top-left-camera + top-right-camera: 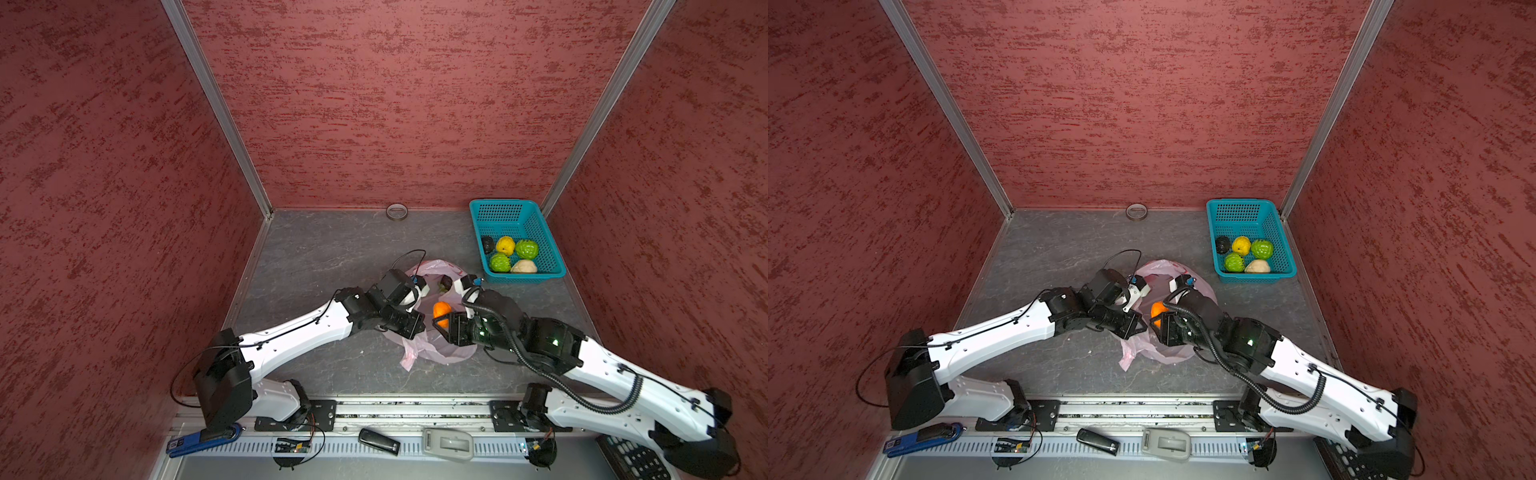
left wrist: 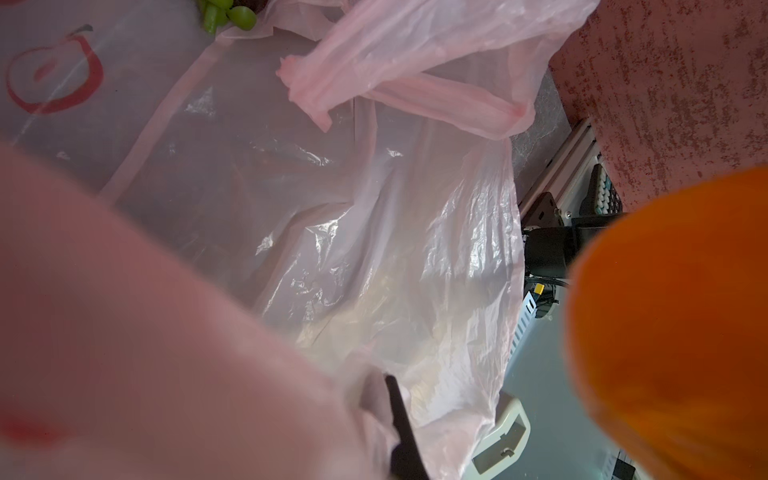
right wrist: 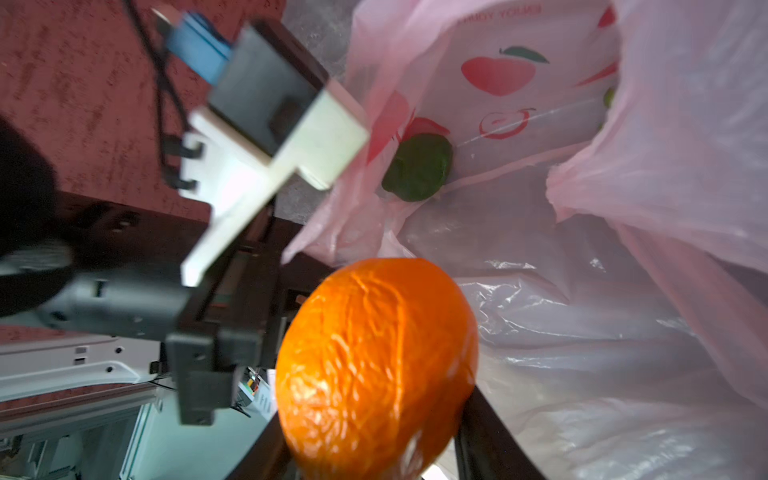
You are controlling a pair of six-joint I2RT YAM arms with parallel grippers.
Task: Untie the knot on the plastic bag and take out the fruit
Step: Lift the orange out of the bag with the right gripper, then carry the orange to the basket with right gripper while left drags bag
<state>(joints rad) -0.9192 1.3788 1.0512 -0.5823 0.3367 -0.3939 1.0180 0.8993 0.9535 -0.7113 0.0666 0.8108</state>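
Note:
The teal basket's empty far end (image 1: 490,221) lies outward. My right gripper will next carry the orange fruit (image 1: 441,308) outward past the blackish one and let it go there.
The pale pink plastic bag (image 1: 432,266) (image 1: 1163,266) lies open on the grey table. No knot is in view; a handle strip (image 2: 316,95) hangs loose. My right gripper (image 1: 441,323) (image 3: 374,440) is shut on an orange fruit (image 1: 441,308) (image 1: 1158,309) (image 3: 374,353) and holds it over the bag's mouth. My left gripper (image 1: 417,328) (image 2: 395,415) is shut on a fold of the bag (image 2: 374,249) at its left edge. A dark green fruit (image 1: 445,283) (image 3: 419,168) lies inside the bag. The orange fruit (image 2: 673,324) looms blurred in the left wrist view.
A teal basket (image 1: 515,203) (image 1: 1241,201) at the back right holds several fruits: yellow (image 1: 505,244), bright green (image 1: 526,248), beige (image 1: 523,267), blackish (image 1: 487,244). A tape roll (image 1: 397,212) lies by the back wall. Red walls enclose three sides; a metal rail (image 1: 415,409) runs along the front.

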